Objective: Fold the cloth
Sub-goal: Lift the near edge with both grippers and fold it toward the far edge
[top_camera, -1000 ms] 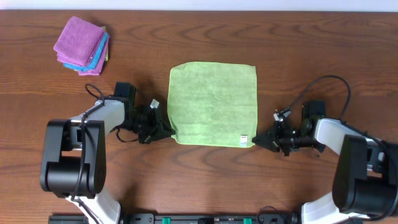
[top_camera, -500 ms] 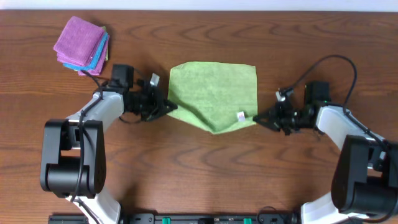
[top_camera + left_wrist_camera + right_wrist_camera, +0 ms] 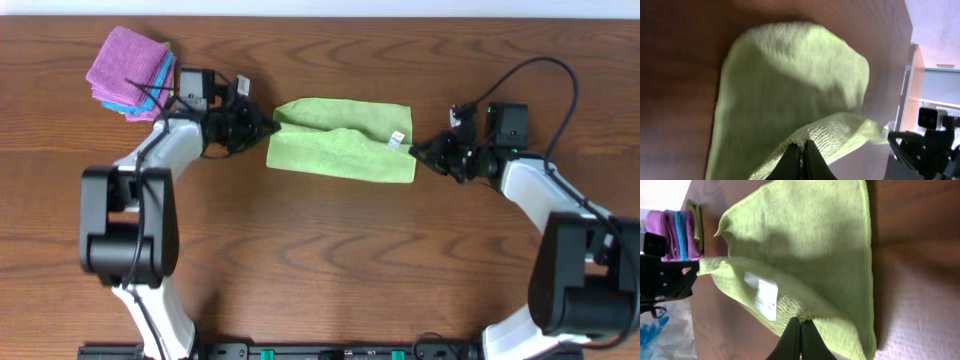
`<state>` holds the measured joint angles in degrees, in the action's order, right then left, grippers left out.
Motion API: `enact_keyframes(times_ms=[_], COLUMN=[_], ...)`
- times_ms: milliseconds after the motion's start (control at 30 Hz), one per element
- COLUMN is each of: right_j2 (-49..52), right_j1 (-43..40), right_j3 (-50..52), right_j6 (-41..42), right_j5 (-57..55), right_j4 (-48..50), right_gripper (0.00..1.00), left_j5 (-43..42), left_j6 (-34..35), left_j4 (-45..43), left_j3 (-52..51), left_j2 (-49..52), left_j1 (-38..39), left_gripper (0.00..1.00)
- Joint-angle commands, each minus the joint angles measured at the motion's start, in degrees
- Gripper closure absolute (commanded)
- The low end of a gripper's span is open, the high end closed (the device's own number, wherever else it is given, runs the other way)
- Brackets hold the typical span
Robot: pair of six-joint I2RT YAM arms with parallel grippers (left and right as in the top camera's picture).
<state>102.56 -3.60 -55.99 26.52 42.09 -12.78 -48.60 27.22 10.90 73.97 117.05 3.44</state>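
Observation:
The lower layer's far edge is below and outward of my left gripper, so the gripper will move outward and down to let go of the cloth's hem by that edge.
The light green cloth lies at the middle back of the table, folded over on itself, its white tag facing up near the right end. My left gripper is shut on the cloth's lifted left corner; in the left wrist view the hem sits pinched between the black fingers above the lower layer. My right gripper is shut on the lifted right corner; in the right wrist view the fingers pinch the hem next to the tag, with the lower layer spread beyond.
A stack of folded purple and blue cloths sits at the back left, just left of my left arm. It also shows at the left edge of the right wrist view. The table is brown wood.
Both grippers have carried the cloth's near edge away from me, over the far half. The flat square has become a narrow folded band, and the tag has moved to the back right.

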Motion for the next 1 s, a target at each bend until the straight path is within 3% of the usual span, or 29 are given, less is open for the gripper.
enact_keyframes(times_ms=[0,433,600,800,967], right_j2=[4.2,18.9,19.3,19.3,19.3], right_j1=[1.0,1.7,1.7,2.2,2.7], right_j3=[-4.8,-26.4,-27.4,-27.4,-27.4], right_j6=[1.7,2.2,2.2,0.8,-1.0], right_j5=[-0.3,-2.2,-4.4,-4.6,-7.4], right_j4=[0.1,-5.8,-8.3,-14.3,-20.1], right_gripper=[0.98,0.99,0.99,0.98,0.98], left_j5=[1.0,3.5,0.5,0.6,0.6], left_j6=[-0.2,-3.7,-4.4,-13.2,-15.1], left_j4=[1.8,8.2,10.1,21.4,24.7], left_j3=[5.5,25.6,27.6,27.6,27.6], left_j2=[3.9,13.5,16.0,16.0,16.0], left_j1=[-0.2,-1.7,-1.9,-1.9,-1.9], left_gripper=[0.94,0.94,0.94,0.94,0.95])
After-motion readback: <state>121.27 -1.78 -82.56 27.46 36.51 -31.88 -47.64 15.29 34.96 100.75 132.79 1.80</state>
